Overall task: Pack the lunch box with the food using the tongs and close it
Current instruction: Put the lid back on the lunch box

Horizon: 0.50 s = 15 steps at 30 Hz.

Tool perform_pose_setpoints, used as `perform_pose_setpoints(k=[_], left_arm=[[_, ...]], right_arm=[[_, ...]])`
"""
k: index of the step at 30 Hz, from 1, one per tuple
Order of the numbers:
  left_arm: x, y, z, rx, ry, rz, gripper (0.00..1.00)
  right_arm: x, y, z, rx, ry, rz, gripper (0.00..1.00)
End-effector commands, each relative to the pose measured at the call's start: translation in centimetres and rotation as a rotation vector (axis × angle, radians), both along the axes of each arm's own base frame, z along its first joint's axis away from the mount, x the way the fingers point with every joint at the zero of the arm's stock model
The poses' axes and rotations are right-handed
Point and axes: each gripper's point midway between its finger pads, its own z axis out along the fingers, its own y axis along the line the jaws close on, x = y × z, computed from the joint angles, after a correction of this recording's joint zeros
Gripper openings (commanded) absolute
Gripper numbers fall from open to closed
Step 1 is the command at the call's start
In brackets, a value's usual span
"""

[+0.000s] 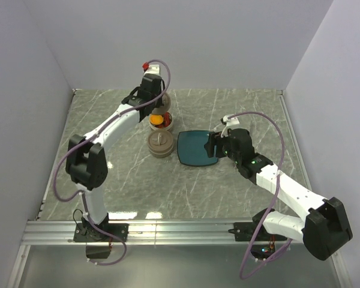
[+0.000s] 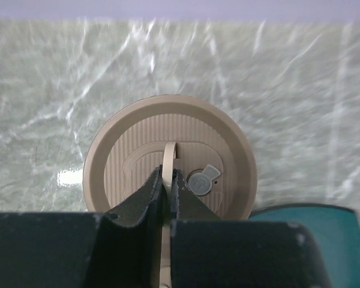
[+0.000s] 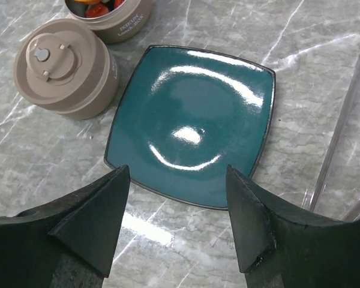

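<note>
The lid comes down onto the open rim of the lunch box point(image 1: 168, 126) below it next, and my left gripper releases the strap, since the food shows uncovered.
My left gripper point(image 2: 168, 175) is shut on the thin beige strap handle point(image 2: 170, 153) of a round beige lid point(image 2: 126, 174) with a grey valve. In the top view the left gripper point(image 1: 158, 105) holds that lid just above and behind the open lunch box point(image 1: 168, 126). The food point(image 1: 159, 120) in the lunch box point(image 3: 125, 23) shows as an orange ball with red and dark pieces point(image 3: 93, 8). Right of the teal plate point(image 3: 192, 120) lie the slim silvery tongs point(image 3: 339, 123). My right gripper point(image 3: 177, 180) stands open and empty over the table at the plate's right edge.
A closed beige round container point(image 1: 159, 146) point(image 3: 63, 69) stands between the lunch box and the plate's point(image 1: 195, 149) left edge. Grey walls enclose the marble table point(image 1: 126, 186), and a metal rail point(image 1: 180, 228) runs along its near edge.
</note>
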Motion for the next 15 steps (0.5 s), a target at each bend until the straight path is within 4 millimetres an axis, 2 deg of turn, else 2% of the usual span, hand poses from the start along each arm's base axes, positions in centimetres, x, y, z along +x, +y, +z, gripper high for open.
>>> perform_pose_setpoints(k=[1, 9, 15], left_arm=[[0.7, 0.5, -2.5, 0.026, 0.094, -0.06, 0.0], [1.6, 1.3, -7.7, 0.018, 0.192, -0.077, 0.0], [1.9, 0.9, -9.2, 0.001, 0.215, -0.1, 0.0]], right_arm=[[0.6, 0.2, 0.5, 0.001, -0.025, -0.013, 0.72], [1.1, 0.4, -0.3, -0.018, 0.0, -0.012, 0.72], [1.1, 0.4, -0.4, -0.02, 0.0, -0.015, 0.72]])
